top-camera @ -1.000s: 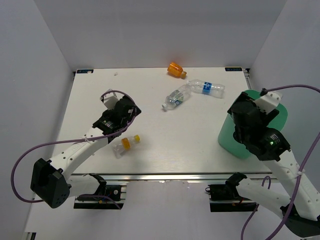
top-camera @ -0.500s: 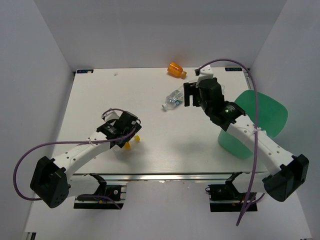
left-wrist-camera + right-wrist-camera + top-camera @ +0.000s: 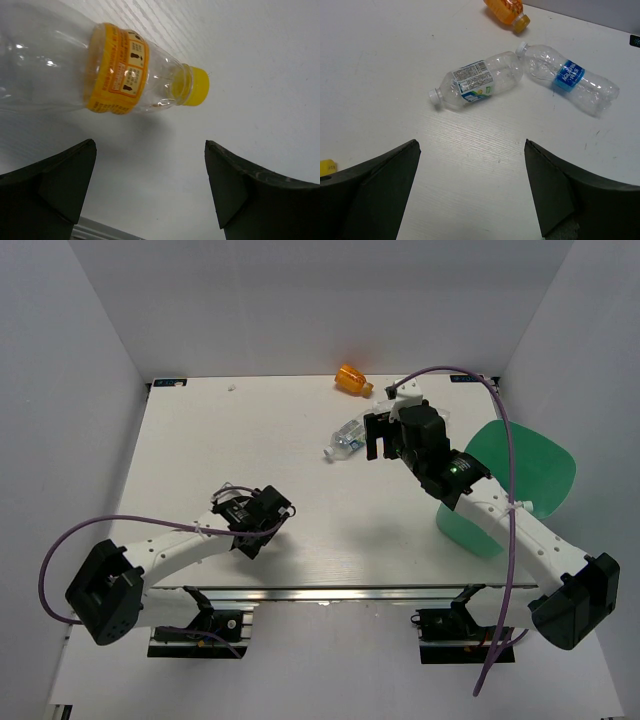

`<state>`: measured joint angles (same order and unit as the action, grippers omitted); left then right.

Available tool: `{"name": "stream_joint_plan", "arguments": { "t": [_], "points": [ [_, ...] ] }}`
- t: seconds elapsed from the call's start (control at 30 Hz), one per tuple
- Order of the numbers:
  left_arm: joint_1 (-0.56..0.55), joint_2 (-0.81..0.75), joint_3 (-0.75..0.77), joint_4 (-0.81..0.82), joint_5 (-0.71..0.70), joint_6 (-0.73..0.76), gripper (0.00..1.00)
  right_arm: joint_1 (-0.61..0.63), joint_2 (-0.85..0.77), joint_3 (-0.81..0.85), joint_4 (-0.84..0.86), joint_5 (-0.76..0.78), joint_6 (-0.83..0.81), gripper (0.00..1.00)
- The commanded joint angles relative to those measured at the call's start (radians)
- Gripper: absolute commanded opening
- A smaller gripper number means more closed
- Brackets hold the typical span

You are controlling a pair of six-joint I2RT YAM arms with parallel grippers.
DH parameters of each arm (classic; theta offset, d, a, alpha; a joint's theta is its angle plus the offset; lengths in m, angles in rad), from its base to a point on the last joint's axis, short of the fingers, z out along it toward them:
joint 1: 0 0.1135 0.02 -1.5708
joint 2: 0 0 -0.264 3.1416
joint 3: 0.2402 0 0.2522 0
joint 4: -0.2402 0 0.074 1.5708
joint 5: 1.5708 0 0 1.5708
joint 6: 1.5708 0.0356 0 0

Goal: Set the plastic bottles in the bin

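Note:
Next, my left gripper moves to the left in the top view, turns and lowers over the small clear bottle's orange label. The bottle lies across the gripper's opening.
The small clear yellow-capped bottle lies on its side just ahead of my open, empty left gripper. In the top view the left gripper hides it. My right gripper is open and empty, hovering above the table. Ahead of it lie the long clear bottle, the clear blue-labelled bottle and the stubby orange bottle. In the top view the orange bottle and part of the long clear bottle show. The green bin stands at the right edge.
The white table is walled on three sides. The right arm's purple cable arcs over the bin. The yellow cap shows at the left edge of the right wrist view.
My right arm swung from over the bin to the middle back of the table, by the bottles. My left gripper moved toward the near edge and now covers the small bottle.

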<state>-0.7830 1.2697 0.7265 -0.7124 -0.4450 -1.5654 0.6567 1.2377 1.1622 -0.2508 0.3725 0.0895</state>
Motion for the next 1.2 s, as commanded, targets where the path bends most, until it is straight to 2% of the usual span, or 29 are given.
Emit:
{"name": "stream_joint_plan", "arguments": {
  "t": [0.0,0.17,0.5,0.9,1.17],
  "points": [
    [-0.004,-0.064,-0.001,-0.042,-0.113,-0.093,0.98,0.001,-0.027,-0.006,0.038,-0.011,-0.027,0.89],
    [0.002,-0.099,-0.010,-0.070,-0.178,-0.120,0.98,0.000,-0.017,-0.002,0.016,0.009,-0.033,0.89],
    [0.057,-0.113,-0.068,-0.082,-0.159,-0.134,0.98,0.001,-0.017,-0.009,0.015,0.002,-0.050,0.89],
    [0.152,-0.135,-0.165,0.031,-0.170,-0.110,0.98,0.001,-0.009,-0.018,0.024,-0.014,-0.083,0.89],
    [0.202,-0.046,-0.102,0.100,-0.198,-0.022,0.98,0.001,0.005,-0.019,0.025,-0.027,-0.083,0.89]
  ]
}}
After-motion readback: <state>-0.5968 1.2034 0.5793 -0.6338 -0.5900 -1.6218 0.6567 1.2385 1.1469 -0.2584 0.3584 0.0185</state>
